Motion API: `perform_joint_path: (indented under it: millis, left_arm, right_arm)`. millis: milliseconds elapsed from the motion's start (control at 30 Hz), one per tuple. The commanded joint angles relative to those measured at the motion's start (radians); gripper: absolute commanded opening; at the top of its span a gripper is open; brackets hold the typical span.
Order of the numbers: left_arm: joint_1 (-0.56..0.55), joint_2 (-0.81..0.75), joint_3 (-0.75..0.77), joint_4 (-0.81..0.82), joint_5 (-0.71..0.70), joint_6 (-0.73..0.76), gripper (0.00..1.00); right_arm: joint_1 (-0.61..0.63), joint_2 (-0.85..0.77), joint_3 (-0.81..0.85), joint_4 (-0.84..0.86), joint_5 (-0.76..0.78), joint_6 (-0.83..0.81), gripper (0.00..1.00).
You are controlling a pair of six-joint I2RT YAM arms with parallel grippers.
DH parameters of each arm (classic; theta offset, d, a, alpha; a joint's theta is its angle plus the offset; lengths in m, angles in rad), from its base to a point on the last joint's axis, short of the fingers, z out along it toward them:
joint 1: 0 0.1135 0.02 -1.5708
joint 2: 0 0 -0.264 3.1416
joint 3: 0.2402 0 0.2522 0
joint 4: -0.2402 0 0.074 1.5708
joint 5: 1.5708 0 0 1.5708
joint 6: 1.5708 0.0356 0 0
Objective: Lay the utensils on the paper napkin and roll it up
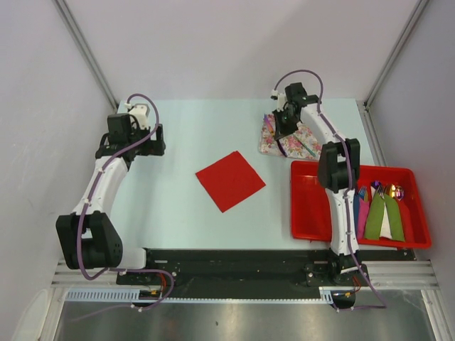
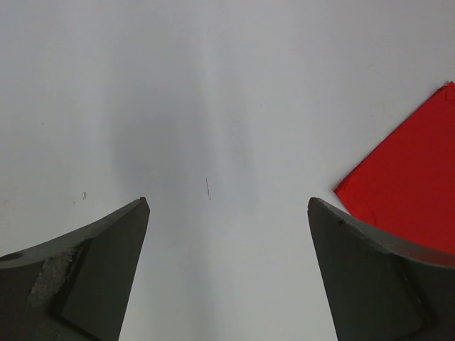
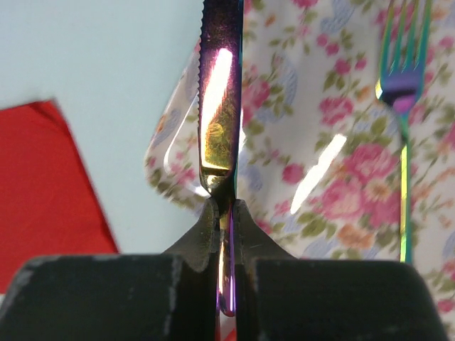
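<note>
My right gripper should next carry the knife [image 3: 219, 92] back to the empty red napkin below, left in the top view, then lower it over the napkin's far half [image 3: 32, 185] and let go.
The red paper napkin [image 1: 229, 180] lies flat mid-table; it also shows in the left wrist view [image 2: 409, 177] and the right wrist view [image 3: 43, 192]. My right gripper [image 1: 279, 129] [image 3: 225, 206] is shut on an iridescent purple knife [image 3: 219, 92], holding it by the handle above the left edge of the floral mat [image 3: 341, 163]. An iridescent fork [image 3: 402, 85] lies on that mat. My left gripper [image 1: 148, 139] [image 2: 227, 206] is open and empty over bare table, left of the napkin.
The floral mat [image 1: 293, 141] sits at the back right. A red tray [image 1: 306, 206] at the right holds blue, pink and green napkin rolls [image 1: 377, 213] with cutlery. The walls stand close on both sides.
</note>
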Motion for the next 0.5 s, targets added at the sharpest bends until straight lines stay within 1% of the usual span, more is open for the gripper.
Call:
perform_joint_path:
  millis: [0,33,100,133,167,267,300,333,367,467]
  left_arm:
    - [0.004,0.004,0.043,-0.015,0.038,0.022,1.0]
    - [0.004,0.009,0.041,-0.021,0.047,0.022,1.0]
    - [0.004,0.017,0.044,-0.03,0.056,0.022,1.0]
    - [0.004,0.023,0.048,-0.039,0.058,0.023,1.0]
    - [0.005,0.026,0.052,-0.041,0.061,0.026,1.0]
    - [0.007,0.024,0.052,-0.048,0.064,0.029,1.0]
    - [0.01,0.023,0.048,-0.048,0.067,0.029,1.0]
    - [0.013,0.018,0.043,-0.047,0.07,0.026,1.0]
    - [0.013,0.014,0.028,-0.042,0.07,0.023,1.0]
    - [0.019,-0.012,-0.021,-0.015,0.075,0.0,1.0]
  right_arm:
    - [0.056,-0.193,-0.09,0.035,-0.015,0.149,0.0]
    - [0.068,-0.23,-0.152,0.053,-0.01,0.176,0.0]
    - [0.107,-0.268,-0.22,0.079,0.005,0.223,0.0]
    - [0.119,-0.285,-0.251,0.111,0.011,0.289,0.0]
    - [0.136,-0.322,-0.315,0.125,0.019,0.318,0.0]
    - [0.199,-0.394,-0.412,0.211,0.034,0.439,0.0]
    - [0.213,-0.41,-0.47,0.233,0.045,0.47,0.0]
    - [0.242,-0.423,-0.501,0.278,0.052,0.501,0.0]
    - [0.252,-0.443,-0.525,0.3,0.069,0.565,0.0]
    - [0.308,-0.45,-0.576,0.342,0.13,0.645,0.0]
